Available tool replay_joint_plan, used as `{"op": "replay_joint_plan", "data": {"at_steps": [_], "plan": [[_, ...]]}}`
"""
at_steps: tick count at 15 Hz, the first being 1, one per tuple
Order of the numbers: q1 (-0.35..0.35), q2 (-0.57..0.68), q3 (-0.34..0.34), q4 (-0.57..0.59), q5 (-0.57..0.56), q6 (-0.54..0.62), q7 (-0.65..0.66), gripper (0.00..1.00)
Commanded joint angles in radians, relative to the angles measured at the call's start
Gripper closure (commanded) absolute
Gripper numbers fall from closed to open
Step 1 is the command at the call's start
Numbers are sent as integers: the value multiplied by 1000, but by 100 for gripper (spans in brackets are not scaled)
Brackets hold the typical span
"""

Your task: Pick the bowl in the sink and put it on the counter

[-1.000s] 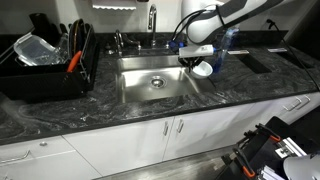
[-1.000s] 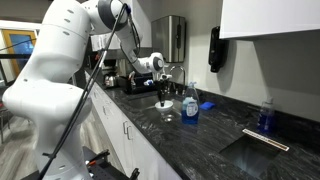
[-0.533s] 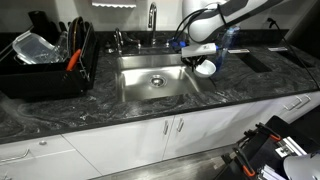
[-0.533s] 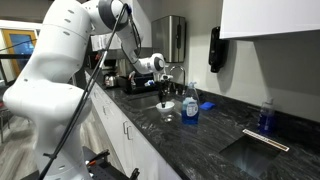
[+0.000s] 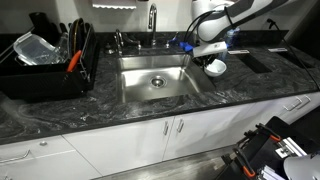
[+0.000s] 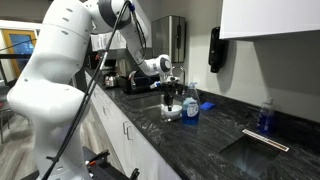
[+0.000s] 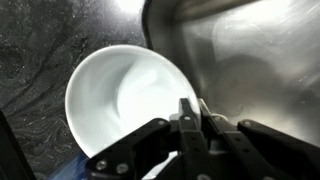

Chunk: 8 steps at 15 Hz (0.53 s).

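Observation:
My gripper moves away from the sink [image 5: 155, 82] and down next, sets the bowl onto the open dark counter, then releases it. The bowl hangs close beside the basin's edge.
The white bowl [image 5: 214, 68] hangs just right of the sink [image 5: 155, 82], over the dark marbled counter [image 5: 250, 95]. My gripper [image 5: 212, 60] is shut on the bowl's rim. In the wrist view the bowl [image 7: 115, 95] fills the left, over the counter [image 7: 40, 50], with the steel sink wall [image 7: 250, 60] at the right; the fingers [image 7: 192, 115] pinch the bowl's rim. In an exterior view the gripper [image 6: 170, 104] holds the bowl [image 6: 172, 112] low over the counter [image 6: 190, 135].
A black dish rack [image 5: 45, 65] with a clear container [image 5: 35, 47] stands left of the sink. The chrome faucet [image 5: 152, 20] rises behind the basin. A blue soap bottle [image 6: 190, 103] stands beside the bowl. Another bottle [image 6: 265, 115] stands further along.
My gripper has carried the bowl from the sink's right edge further right, over the counter.

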Motion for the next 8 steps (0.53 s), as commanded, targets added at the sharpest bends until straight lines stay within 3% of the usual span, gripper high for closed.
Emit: {"op": "replay_joint_plan", "data": {"at_steps": [1,5,8], "plan": [[-13,-113,1,-188,-66,145,-28,98],[-36,-179,-2,-315,-78,299,-32,98],[-81,-202,-3,-319,-7,302,-73,98]]}}
